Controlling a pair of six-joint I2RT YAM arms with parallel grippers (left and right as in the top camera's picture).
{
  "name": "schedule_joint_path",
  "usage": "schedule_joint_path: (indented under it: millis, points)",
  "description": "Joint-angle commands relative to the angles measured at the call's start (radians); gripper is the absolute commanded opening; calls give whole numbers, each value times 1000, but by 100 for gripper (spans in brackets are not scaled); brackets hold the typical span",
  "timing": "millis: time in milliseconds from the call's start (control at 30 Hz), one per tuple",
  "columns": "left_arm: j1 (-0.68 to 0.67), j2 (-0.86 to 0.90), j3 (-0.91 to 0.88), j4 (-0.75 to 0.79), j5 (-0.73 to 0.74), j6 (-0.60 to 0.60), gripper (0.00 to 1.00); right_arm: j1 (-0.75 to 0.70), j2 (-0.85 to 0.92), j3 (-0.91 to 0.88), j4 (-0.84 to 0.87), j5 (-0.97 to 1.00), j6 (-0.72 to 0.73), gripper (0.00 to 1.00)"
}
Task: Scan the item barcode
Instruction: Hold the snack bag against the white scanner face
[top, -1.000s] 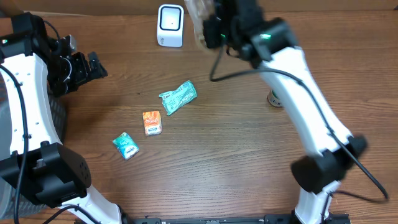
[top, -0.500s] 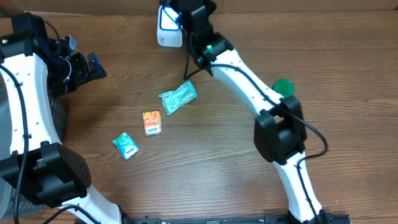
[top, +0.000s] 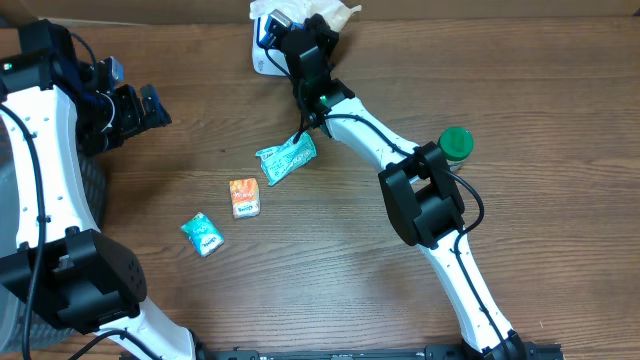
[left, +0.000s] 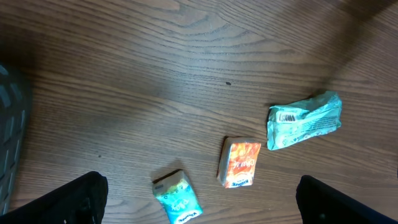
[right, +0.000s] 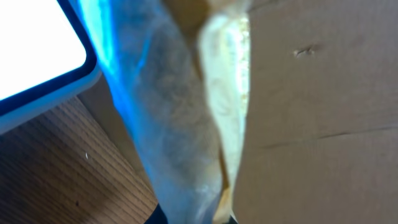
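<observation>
The packet needs to go back and down next in my right gripper, which will release it on the bare wood below, toward the green-capped item and clear of the teal packet.
My right gripper (top: 318, 22) is at the table's far edge, shut on a pale, crinkled packet (top: 338, 12) held right beside the white scanner (top: 262, 48). In the right wrist view the packet (right: 186, 124) fills the middle, tinted blue, with the scanner's lit face (right: 31, 50) at the upper left and my fingertips almost hidden below it. My left gripper (top: 140, 105) hovers open at the left with nothing in it. Its wrist view shows a teal packet (left: 303, 121), an orange box (left: 240, 162) and a small teal box (left: 179, 198) lying below my left gripper (left: 199, 210).
On the wood lie the teal packet (top: 287, 157), the orange box (top: 244, 197) and the small teal box (top: 203, 234). A green-capped item (top: 456, 142) stands at the right. A cardboard wall (right: 311, 93) runs behind the scanner. A dark mesh basket (left: 9, 124) is at the left.
The right arm swung left along the far edge and carried the pale packet over to the scanner. The green-capped item is less covered now. The left arm stayed put.
</observation>
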Motion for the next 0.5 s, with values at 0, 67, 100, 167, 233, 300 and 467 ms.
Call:
schedule_joint_path:
  millis: [0,67,100,167,233,300,467]
  points:
    - [-2,-10,14,1,-2,8,100,-4,-16,15,9,42,-2,4]
    - [-2,-10,14,1,-2,8,100,0,-16,15,8,47,-2,4]
    - [-2,-10,14,1,-2,8,100,3,-16,15,8,51,-2,4]
    - [-2,-10,14,1,-2,8,100,12,-17,15,9,61,-2,4]
    - [-2,-10,14,1,-2,8,100,21,-17,15,9,62,-2,4]
    - [-2,-10,14,0,-2,8,99,32,-19,15,7,71,-2,4]
    - [-2,-10,14,1,-2,8,100,55,-98,15,-47,71,30,4]
